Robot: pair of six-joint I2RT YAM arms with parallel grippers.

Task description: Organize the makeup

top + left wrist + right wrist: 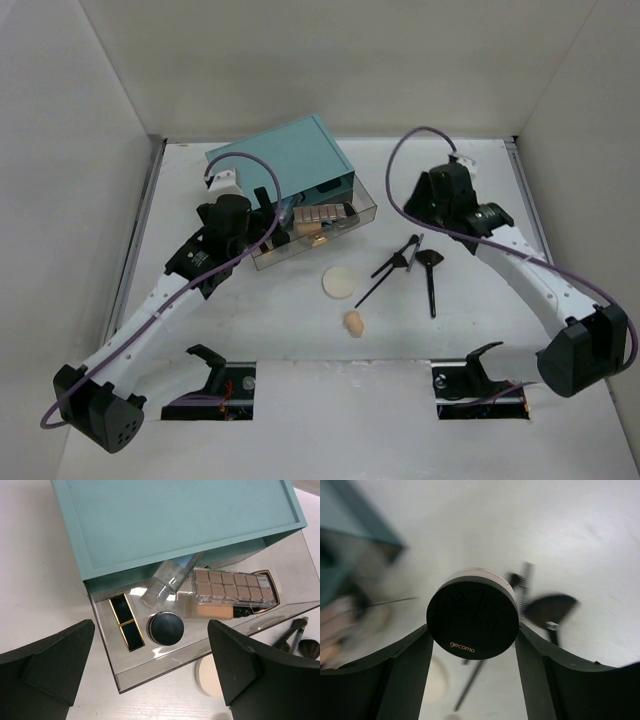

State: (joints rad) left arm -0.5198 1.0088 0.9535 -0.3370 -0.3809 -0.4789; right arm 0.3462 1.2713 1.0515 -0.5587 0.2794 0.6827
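Note:
My right gripper is to go left in the top view first, so it can get down over the drawer's end beside the tan palette (pixel 232 585), where the drawer's bottom is empty.
My right gripper (pixel 472 635) is shut on a black round compact (pixel 472 617) marked "gecomo" and holds it above the table; in the top view this gripper (pixel 440 197) is right of the teal box (pixel 285 160). My left gripper (pixel 151 647) is open and empty over the front corner of the clear open drawer (pixel 165 662). In the drawer lie a black round jar (pixel 165 628), a black gold-edged compact (pixel 126 622), a clear bottle (pixel 167 580), a tan palette (pixel 232 585) and a tan tube (pixel 215 611). The cream puff (pixel 340 283), peach sponge (pixel 354 322) and thin black brushes (pixel 405 262) lie on the table.
The teal box stands at the back left, its drawer (pixel 312 238) pulled out toward the middle. White walls enclose the table on three sides. Two black rests (pixel 208 358) (pixel 480 360) stand at the near edge.

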